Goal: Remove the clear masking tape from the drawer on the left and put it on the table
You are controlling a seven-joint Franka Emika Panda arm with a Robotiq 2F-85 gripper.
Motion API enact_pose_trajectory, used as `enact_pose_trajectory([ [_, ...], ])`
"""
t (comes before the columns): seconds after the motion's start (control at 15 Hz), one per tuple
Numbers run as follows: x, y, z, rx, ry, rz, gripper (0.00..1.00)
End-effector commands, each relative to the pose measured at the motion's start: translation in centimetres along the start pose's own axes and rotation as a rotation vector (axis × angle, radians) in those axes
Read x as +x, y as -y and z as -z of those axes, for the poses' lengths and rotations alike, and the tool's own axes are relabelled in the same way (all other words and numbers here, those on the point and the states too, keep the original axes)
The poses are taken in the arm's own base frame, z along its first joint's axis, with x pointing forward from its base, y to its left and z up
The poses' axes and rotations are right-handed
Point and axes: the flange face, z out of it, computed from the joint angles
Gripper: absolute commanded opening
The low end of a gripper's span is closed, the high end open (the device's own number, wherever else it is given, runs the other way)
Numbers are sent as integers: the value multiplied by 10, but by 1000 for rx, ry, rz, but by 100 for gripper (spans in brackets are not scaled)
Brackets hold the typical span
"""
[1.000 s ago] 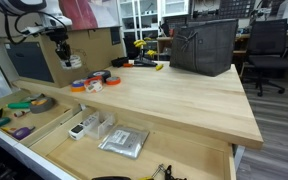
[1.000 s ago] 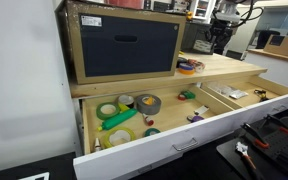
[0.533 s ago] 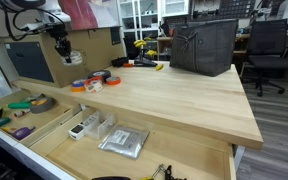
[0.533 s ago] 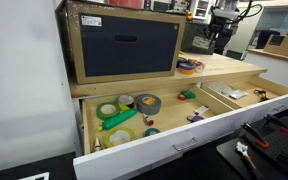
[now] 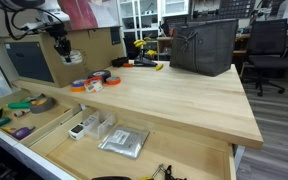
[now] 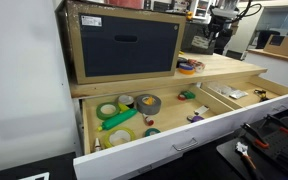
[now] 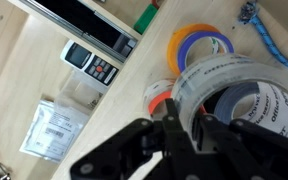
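Rolls fill the spot beneath, so I next need to lower my gripper off the coloured rolls, onto the bare tabletop (image 7: pixel 118 120) beside the red roll, to release the tape (image 7: pixel 239 72).
My gripper (image 7: pixel 192 122) is shut on the wall of the clear masking tape (image 7: pixel 239 72), a translucent whitish roll, one finger inside the ring and one outside. In both exterior views the gripper (image 5: pixel 61 54) (image 6: pixel 214 44) hangs above the far end of the table (image 5: pixel 174 95) (image 6: pixel 229 66), over a cluster of coloured rolls (image 5: pixel 92 81). The held roll can be made out in those views. The narrower drawer (image 5: pixel 8 138) (image 6: pixel 134 150) stands pulled open, well away from the gripper, with several tape rolls still in it (image 6: pixel 124 105).
Under the held roll lie an orange roll (image 7: pixel 158 96) and a blue-and-yellow roll (image 7: pixel 199 42). A dark-fronted cabinet (image 6: pixel 124 45) stands on the table. The wider drawer (image 5: pixel 114 140) is open with a calculator-like meter and a bag. A dark basket (image 5: pixel 202 45) sits at the far side.
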Motion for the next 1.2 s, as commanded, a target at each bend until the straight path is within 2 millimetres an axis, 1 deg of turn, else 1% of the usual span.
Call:
enact_pose_trajectory([
  [0.0, 0, 0, 1, -1, 1, 0, 15],
  [0.2, 0, 0, 1, -1, 1, 0, 15],
  [0.27, -3, 1, 1, 5, -4, 4, 4],
  [0.33, 1, 2, 0, -1, -5, 1, 4],
  [0.4, 9, 4, -1, -11, -5, -10, 4],
  [0.47, 22, 4, 0, -11, -17, -20, 4],
  [0.53, 31, 3, 0, -14, -21, -27, 4],
  [0.73, 76, -2, 6, -12, -38, -90, 4],
  [0.87, 104, -9, 4, -21, -42, -130, 4],
  [1.0, 130, -16, -1, -44, -47, -171, 4],
  [1.13, 152, -21, -12, -70, -58, -203, 4],
])
